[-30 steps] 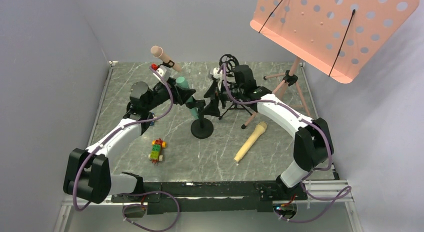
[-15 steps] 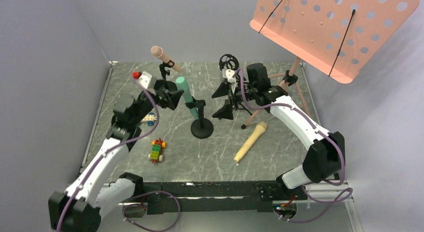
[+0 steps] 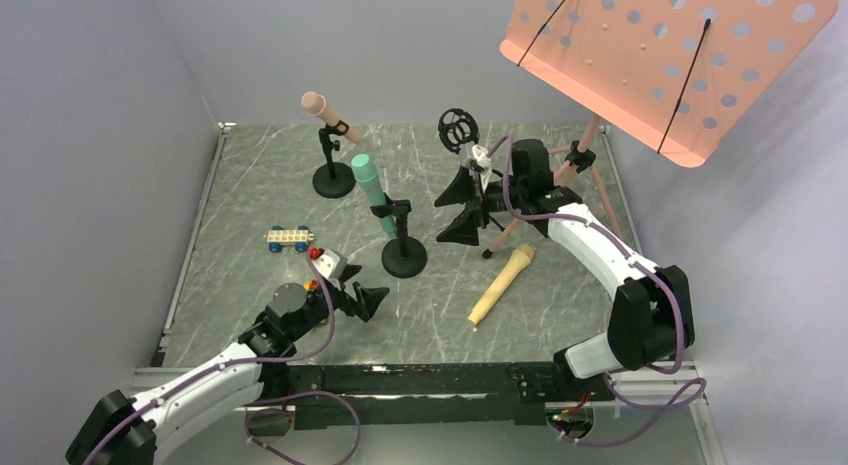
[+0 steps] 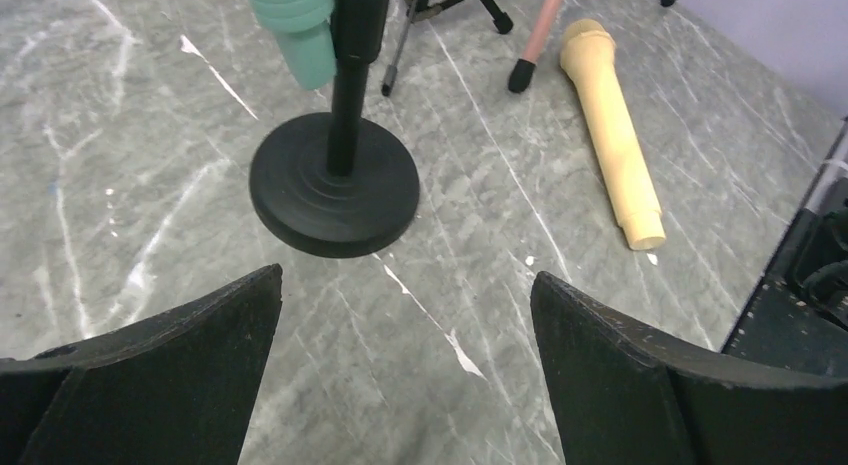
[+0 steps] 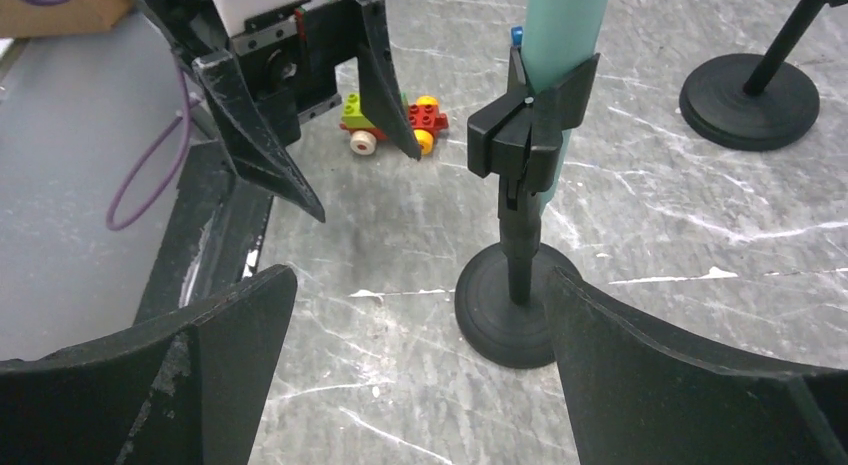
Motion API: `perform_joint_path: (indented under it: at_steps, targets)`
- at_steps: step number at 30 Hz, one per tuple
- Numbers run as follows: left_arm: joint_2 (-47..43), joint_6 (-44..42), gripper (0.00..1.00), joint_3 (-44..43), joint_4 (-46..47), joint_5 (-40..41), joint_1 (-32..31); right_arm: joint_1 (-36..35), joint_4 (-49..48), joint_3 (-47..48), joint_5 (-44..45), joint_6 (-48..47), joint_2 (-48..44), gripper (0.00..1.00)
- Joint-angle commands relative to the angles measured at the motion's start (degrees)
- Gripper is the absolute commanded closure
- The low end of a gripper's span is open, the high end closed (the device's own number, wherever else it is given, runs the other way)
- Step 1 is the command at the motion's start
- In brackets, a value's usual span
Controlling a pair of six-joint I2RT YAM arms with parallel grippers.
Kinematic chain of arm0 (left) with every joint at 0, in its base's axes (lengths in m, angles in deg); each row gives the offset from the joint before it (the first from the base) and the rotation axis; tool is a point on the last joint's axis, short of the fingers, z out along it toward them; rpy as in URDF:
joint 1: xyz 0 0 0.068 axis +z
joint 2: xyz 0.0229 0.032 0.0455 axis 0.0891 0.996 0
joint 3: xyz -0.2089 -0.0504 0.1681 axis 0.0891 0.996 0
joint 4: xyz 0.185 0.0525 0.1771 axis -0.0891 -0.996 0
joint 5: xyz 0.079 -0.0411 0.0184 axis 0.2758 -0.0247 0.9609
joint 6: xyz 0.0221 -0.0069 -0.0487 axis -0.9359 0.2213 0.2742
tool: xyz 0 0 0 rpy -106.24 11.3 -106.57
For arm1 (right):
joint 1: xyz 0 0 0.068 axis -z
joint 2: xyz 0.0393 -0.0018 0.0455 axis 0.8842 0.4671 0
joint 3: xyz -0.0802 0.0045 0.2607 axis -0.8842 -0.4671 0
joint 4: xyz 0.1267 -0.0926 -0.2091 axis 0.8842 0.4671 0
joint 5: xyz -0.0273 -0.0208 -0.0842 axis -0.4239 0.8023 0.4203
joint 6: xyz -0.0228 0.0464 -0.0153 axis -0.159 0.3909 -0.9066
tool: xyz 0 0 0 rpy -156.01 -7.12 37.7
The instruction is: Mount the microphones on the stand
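Note:
The teal-green microphone already fills the stand's clip above. My right gripper will next go to the left in the top view and close on the middle stand's neck (image 3: 401,225) (image 5: 519,215).
The teal-green microphone (image 3: 372,190) sits tilted in the clip of the middle stand (image 3: 404,257); it also shows in the right wrist view (image 5: 560,35). The salmon-pink microphone (image 3: 325,110) sits in the back-left stand (image 3: 333,180). The pale yellow microphone (image 3: 503,283) lies flat on the table, right of the middle stand, and shows in the left wrist view (image 4: 612,125). My left gripper (image 3: 365,300) is open and empty, low, in front and left of the middle stand's base (image 4: 334,185). My right gripper (image 3: 462,207) is open and empty, right of the teal microphone.
A tripod stand with a round black shock mount (image 3: 457,128) stands behind my right gripper. A pink perforated music stand (image 3: 660,55) overhangs the back right. A pale yellow toy car (image 3: 289,237) with blue wheels sits at the left; a red and green toy car (image 5: 392,125) lies behind my left gripper.
My left arm has let go of the teal microphone and drawn back to the near edge. My right gripper has backed off to the right. The teal microphone stays in its clip.

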Motion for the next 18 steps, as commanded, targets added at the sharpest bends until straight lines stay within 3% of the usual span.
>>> perform_joint_path:
  at_steps: [1,5,12,18]
  targets:
    - [0.6,-2.3,0.02,0.3,9.6,9.7,-2.1,-1.6,-11.4,-4.7,4.4,0.3,-0.7,0.03]
    - [-1.7,-4.5,0.02,-3.4,2.8,11.8,-2.1,-4.0,-24.5,-10.8,10.4,4.2,1.4,0.05]
    - [-12.9,-7.0,0.01,-12.0,-21.4,23.6,-2.0,-10.3,-26.8,-10.1,16.2,3.9,6.2,0.14]
    - [-21.8,-8.1,0.01,-22.0,-37.6,28.8,-1.9,-10.7,-30.2,-7.0,18.8,9.1,10.6,0.24]
